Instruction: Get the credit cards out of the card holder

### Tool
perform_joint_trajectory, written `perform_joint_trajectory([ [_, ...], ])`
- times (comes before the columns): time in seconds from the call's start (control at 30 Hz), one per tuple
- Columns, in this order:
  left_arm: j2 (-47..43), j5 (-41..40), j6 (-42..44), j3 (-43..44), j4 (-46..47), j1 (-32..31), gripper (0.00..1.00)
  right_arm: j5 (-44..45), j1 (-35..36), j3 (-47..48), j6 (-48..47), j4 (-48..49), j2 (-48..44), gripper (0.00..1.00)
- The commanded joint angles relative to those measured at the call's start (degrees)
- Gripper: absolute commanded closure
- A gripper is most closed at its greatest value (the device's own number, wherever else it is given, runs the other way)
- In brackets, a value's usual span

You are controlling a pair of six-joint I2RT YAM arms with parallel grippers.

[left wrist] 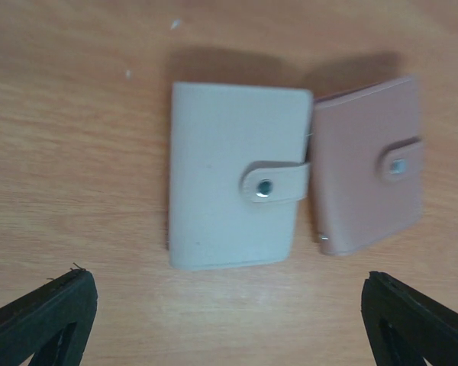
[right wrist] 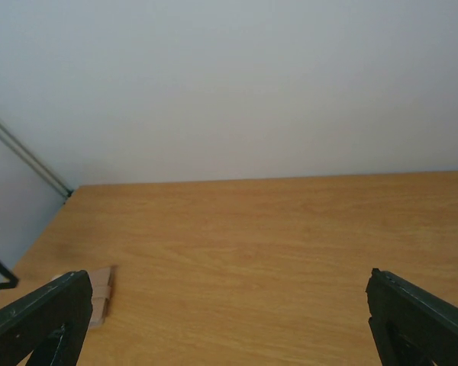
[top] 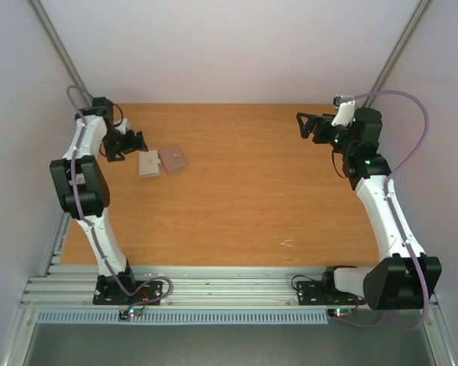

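Observation:
The card holder's near spine corner [top: 143, 174] [left wrist: 186, 250] is below my left gripper, so I should bring the gripper down onto it next with open fingers, since the snap pouch crowds the strap side.
The card holder [top: 149, 163] lies shut on the wooden table at the far left, a pale beige case whose strap is snapped closed [left wrist: 233, 175]. The credit cards are hidden. My left gripper [top: 130, 143] hovers just left of the holder. In the left wrist view the gripper [left wrist: 225, 288] is open, its black fingertips [left wrist: 61, 301] wide apart just short of the holder's near edge, with nothing between them. My right gripper [top: 305, 126] hangs open above the table's far right [right wrist: 229, 290], far from the holder.
A mauve-pink snap pouch [top: 172, 158] lies right beside the card holder, touching its right edge [left wrist: 370, 168]. White walls and metal posts close in the table at the back and sides. A small white scuff [top: 288, 243] marks the table's near right.

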Motion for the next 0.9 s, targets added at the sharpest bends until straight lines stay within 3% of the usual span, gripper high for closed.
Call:
perform_joint_trajectory([
  [0.0,3.7,-4.4,2.0,-0.2,-2.3,-1.8,0.06,0.4,2.6,-0.7,0.8,-1.3,-0.1,0.01],
  [0.17,4.3,-7.3,-0.6,-5.1,1.8,-3.7,0.07,4.2,5.0,-0.4,-0.1,-4.7,-0.6,0.01],
  [0.43,5.3,-12.5,-6.9,-9.4,4.6,-3.6,0.22,7.9,6.1,-1.3,0.5,-7.3,-2.3,0.01],
  [0.77,7.5,-4.8,-7.3,-7.5,6.4,-4.3,0.28,7.9,6.2,1.8,-0.8,-12.4,0.5,0.01],
  [0.87,8.6,-5.9,-8.5,-6.6,7.1,-4.3,0.33,6.3,6.2,2.9,-1.0,-13.5,1.4,0.02],
])
